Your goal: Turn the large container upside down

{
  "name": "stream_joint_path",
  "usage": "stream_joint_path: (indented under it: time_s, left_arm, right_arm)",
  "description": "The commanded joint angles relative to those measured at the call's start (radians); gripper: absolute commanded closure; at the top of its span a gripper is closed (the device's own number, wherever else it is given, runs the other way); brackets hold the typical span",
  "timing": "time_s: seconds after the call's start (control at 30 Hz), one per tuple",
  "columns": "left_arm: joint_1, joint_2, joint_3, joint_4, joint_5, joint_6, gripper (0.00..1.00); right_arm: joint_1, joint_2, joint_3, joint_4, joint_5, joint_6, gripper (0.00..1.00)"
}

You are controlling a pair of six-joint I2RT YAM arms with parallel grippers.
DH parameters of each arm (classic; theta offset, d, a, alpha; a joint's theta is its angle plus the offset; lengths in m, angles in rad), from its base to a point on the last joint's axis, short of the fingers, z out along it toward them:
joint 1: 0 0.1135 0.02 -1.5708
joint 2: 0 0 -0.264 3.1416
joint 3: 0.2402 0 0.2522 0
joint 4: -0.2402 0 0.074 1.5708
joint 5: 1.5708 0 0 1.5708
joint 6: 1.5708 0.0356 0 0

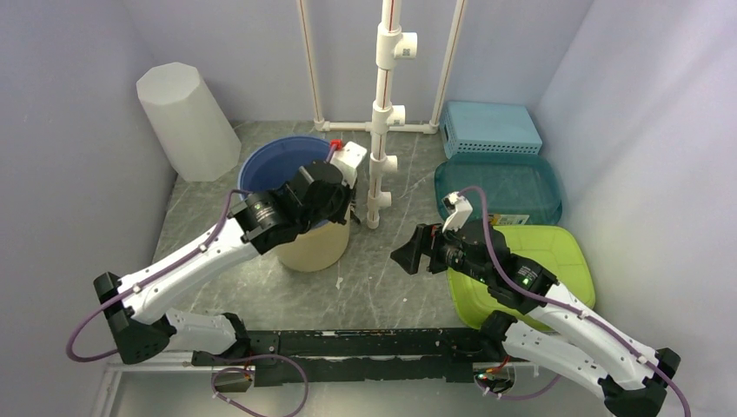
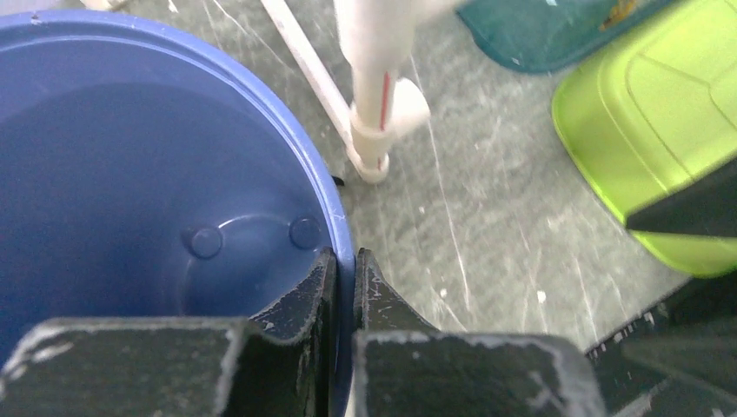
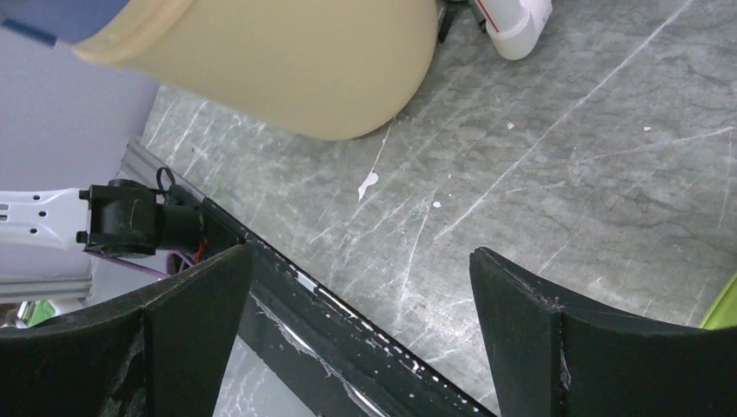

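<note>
The container stands too far over on the left for both arms to work on it, so the left gripper needs to bring it by its rim to the middle, onto bare tabletop beside the black bar, and then let it go.
The large container is a bucket with a blue inside and rim and a cream outer wall. It stands open end up at the middle left of the table. My left gripper is shut on its near right rim. In the left wrist view, one finger of the left gripper is inside the blue wall and the other is outside. My right gripper is open and empty, low over the table to the container's right. The right wrist view shows the right gripper and the cream wall.
A white PVC pipe stand rises just right of the container. A white faceted bin stands at back left. A light blue basket, a teal tray and a green tray lie at right. A black rail runs along the front.
</note>
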Motion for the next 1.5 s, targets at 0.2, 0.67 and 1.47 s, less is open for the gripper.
stream_joint_path:
  time_s: [0.2, 0.67, 1.47]
  left_arm:
    - [0.176, 0.076, -0.021, 0.429, 0.089, 0.18, 0.98]
    - [0.208, -0.015, 0.123, 0.038, 0.275, 0.167, 0.97]
    - [-0.346, -0.011, 0.27, -0.37, -0.034, 0.229, 0.97]
  right_arm:
    - [0.004, -0.03, 0.001, -0.019, 0.04, 0.017, 0.0]
    - [0.004, -0.02, 0.065, -0.039, 0.027, 0.021, 0.0]
    - [0.004, 0.209, 0.504, -0.18, -0.077, 0.13, 0.11]
